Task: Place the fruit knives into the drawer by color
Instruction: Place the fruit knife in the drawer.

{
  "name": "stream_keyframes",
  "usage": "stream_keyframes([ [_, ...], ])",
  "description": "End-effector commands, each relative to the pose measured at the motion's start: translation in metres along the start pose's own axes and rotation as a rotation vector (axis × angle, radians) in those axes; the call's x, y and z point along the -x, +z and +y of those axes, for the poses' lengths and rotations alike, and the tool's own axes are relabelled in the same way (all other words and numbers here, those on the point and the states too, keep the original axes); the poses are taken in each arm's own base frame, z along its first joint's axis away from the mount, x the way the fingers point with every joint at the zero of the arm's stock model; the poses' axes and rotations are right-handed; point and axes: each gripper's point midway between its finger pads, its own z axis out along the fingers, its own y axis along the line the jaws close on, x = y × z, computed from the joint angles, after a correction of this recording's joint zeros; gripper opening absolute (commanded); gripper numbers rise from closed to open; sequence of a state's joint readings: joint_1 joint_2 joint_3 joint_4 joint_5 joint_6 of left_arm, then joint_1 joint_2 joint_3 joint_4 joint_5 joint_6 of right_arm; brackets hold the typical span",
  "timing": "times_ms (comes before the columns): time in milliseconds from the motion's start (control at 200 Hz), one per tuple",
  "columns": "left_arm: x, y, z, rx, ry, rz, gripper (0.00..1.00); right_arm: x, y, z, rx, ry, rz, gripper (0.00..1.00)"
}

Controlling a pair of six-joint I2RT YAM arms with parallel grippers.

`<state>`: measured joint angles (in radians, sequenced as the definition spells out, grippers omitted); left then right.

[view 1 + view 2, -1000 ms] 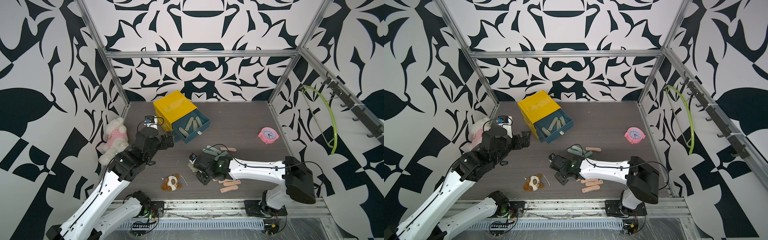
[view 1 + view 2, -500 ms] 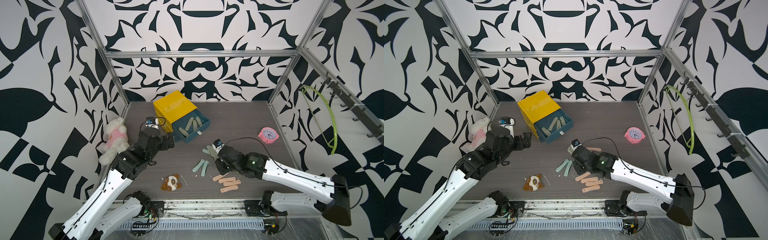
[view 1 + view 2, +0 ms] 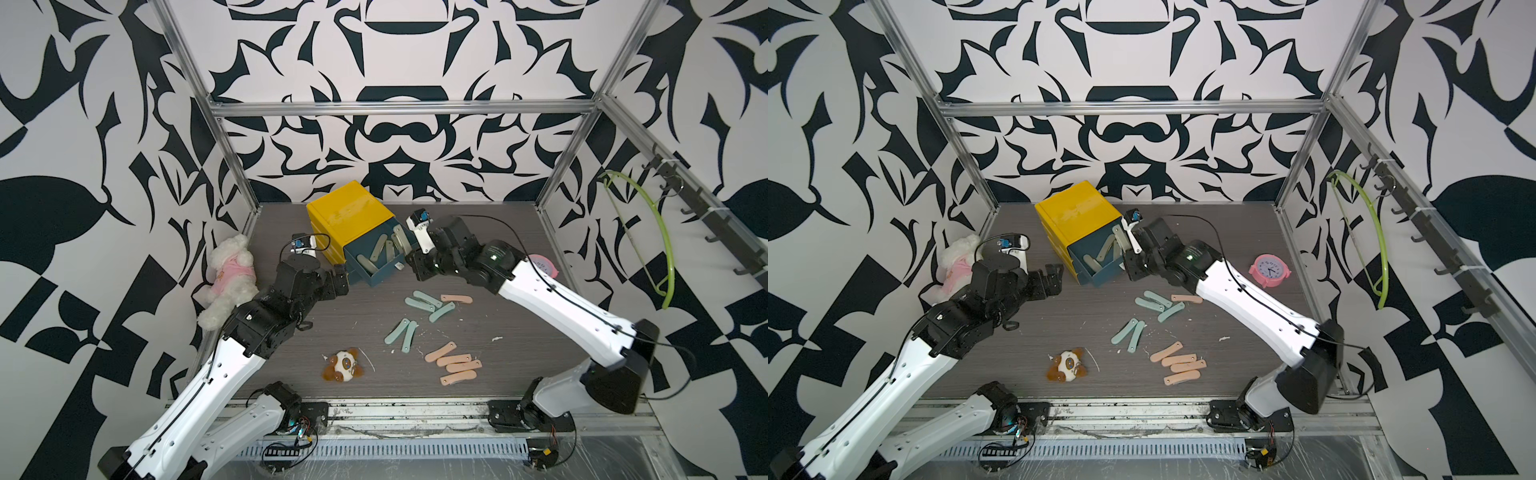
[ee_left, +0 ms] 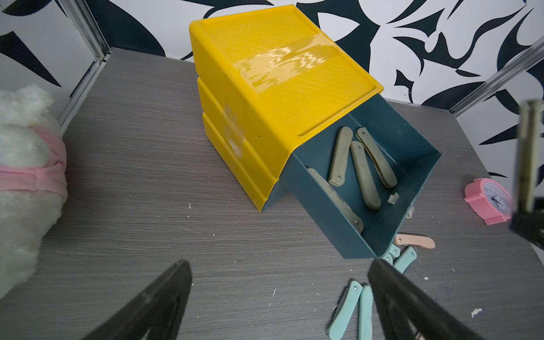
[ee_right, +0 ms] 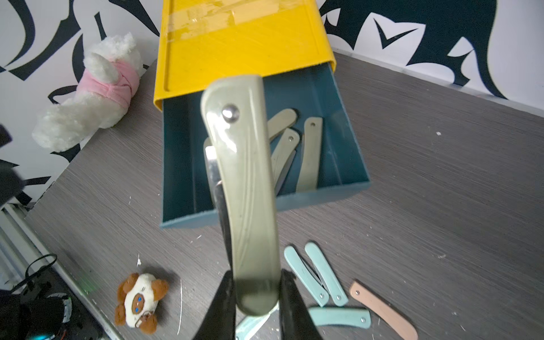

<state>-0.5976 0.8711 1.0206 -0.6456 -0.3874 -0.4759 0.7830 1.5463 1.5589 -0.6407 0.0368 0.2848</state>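
The olive green knives already lie in the open dark teal drawer (image 5: 294, 203), so the robot's right gripper needs to move outward over them and let go of the matching knife there.
My right gripper (image 5: 257, 276) is shut on one end of an olive green fruit knife (image 5: 244, 176), holding it above the open dark teal drawer (image 5: 294, 203) of the yellow drawer unit (image 3: 349, 216). Several olive knives (image 4: 365, 173) lie inside that drawer. In both top views, pale teal knives (image 3: 424, 301) and peach knives (image 3: 455, 365) lie loose on the table in front of it. My left gripper (image 4: 278, 265) hovers open and empty over bare table, just left of the drawer's front corner.
A white plush in pink (image 3: 226, 274) leans in the left corner. A brown-and-white plush toy (image 3: 343, 365) lies near the front edge. A pink alarm clock (image 3: 1268, 270) stands to the right, and a green hanger (image 3: 660, 249) hangs on the right wall.
My right arm has swung from the front middle of the table to the back, carrying the olive knife up over the open drawer. The left arm has barely moved.
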Motion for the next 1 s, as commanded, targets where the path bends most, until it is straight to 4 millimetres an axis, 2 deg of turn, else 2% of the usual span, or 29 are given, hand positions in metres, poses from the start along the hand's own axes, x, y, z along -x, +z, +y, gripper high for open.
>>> stream_keyframes([
  [0, 0.002, 0.001, -0.002, -0.011, -0.013, -0.002, 0.99, 0.033, 0.007, 0.006, 0.059, 0.001, -0.059, 0.00],
  [165, 0.002, 0.004, -0.004, -0.014, -0.013, 0.006, 0.99, 0.050, 0.025, 0.005, 0.077, 0.026, -0.065, 0.09],
  [315, 0.004, 0.005, -0.004, -0.013, -0.011, 0.004, 0.99, 0.052, 0.033, 0.004, 0.077, 0.035, -0.057, 0.28],
  [495, 0.010, 0.005, -0.004, -0.011, -0.010, -0.004, 0.99, 0.064, 0.026, 0.005, 0.082, 0.039, -0.092, 0.41],
  [650, 0.024, 0.007, -0.006, -0.017, -0.026, -0.026, 0.99, 0.073, 0.009, 0.005, 0.080, 0.045, -0.136, 0.45],
  [800, 0.048, 0.021, 0.000, -0.016, -0.092, -0.046, 0.99, 0.057, -0.005, -0.002, 0.083, 0.112, -0.168, 0.48],
  [995, 0.074, 0.063, 0.012, 0.038, -0.163, -0.036, 0.99, 0.017, -0.012, -0.012, 0.098, 0.248, -0.162, 0.50],
])
